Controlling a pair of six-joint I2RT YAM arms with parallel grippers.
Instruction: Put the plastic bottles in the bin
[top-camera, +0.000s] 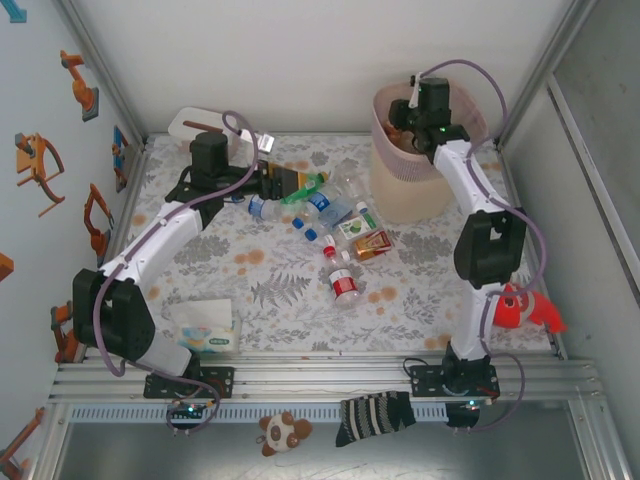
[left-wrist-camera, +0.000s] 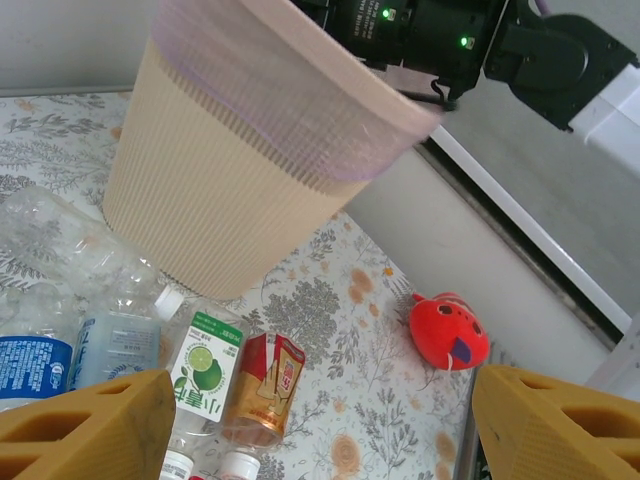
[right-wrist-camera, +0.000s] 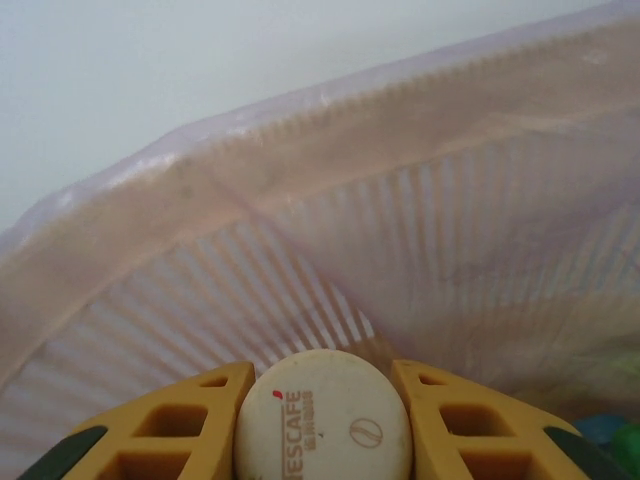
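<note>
My right gripper is above the lined inside of the bin, so next it will go down past the bin's rim along the liner's ribbed side and let go of the white-capped bottle there.
The beige bin (top-camera: 412, 185) with its pink liner stands at the back right. My right gripper (top-camera: 408, 112) hangs over its mouth, shut on a plastic bottle with a white Nescafe cap (right-wrist-camera: 325, 425); the ribbed liner wall (right-wrist-camera: 420, 240) lies just beyond the right gripper (right-wrist-camera: 322, 400). Several plastic bottles (top-camera: 345, 285) lie scattered mid-table. My left gripper (top-camera: 283, 182) hovers open at the cluster's left end, beside a green bottle (top-camera: 305, 186). Between its wide fingers (left-wrist-camera: 85, 425) I see a lime-label bottle (left-wrist-camera: 205, 370) and an amber one (left-wrist-camera: 262, 390).
A tissue pack (top-camera: 207, 330) lies front left and a white tissue box (top-camera: 195, 125) at the back left. A red plush fish (top-camera: 525, 308) (left-wrist-camera: 448, 330) sits by the right wall. A sock (top-camera: 375, 415) and a small plush (top-camera: 283, 432) lie below the front rail.
</note>
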